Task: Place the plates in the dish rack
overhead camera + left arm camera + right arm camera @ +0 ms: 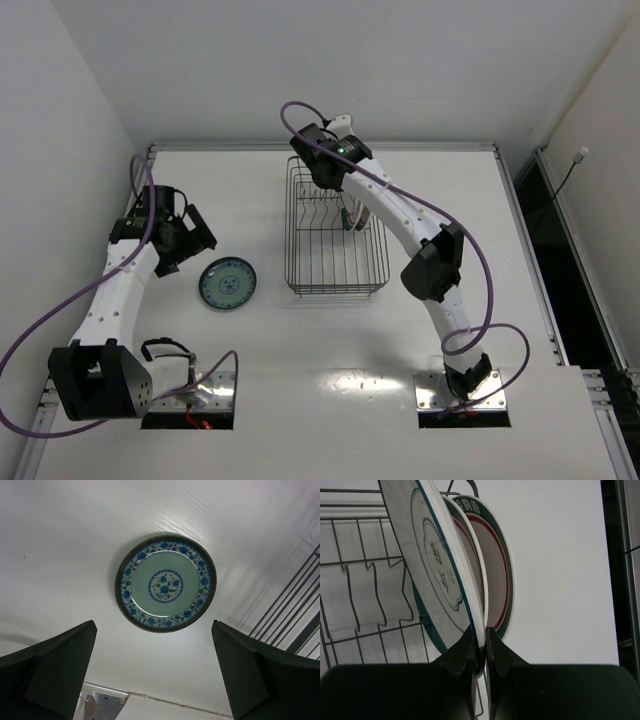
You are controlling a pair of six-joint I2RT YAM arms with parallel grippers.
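The wires of the rack are below my right gripper, so next it will ease down slightly to set the white plate among them and let go of the plate's rim.
The small teal patterned plate [227, 283] lies flat on the white table left of the dish rack [300, 262]. My left gripper [188, 245] hovers open and empty just left of it; in the left wrist view the plate [166, 582] lies beyond the gripper [155, 680], between its spread fingers. My right gripper [350, 218] is inside the rack. In the right wrist view it [480, 647] is shut on the rim of a white plate with thin dark rings [432, 555], held upright on edge. A green-and-red rimmed plate [500, 565] stands close behind it among the rack wires [365, 580].
The rack's wires show at the right edge of the left wrist view [295, 615]. A metal mounting plate [102, 705] sits at the table's near edge. White walls enclose the table on three sides. The right arm's purple cable [470, 280] loops beside the rack.
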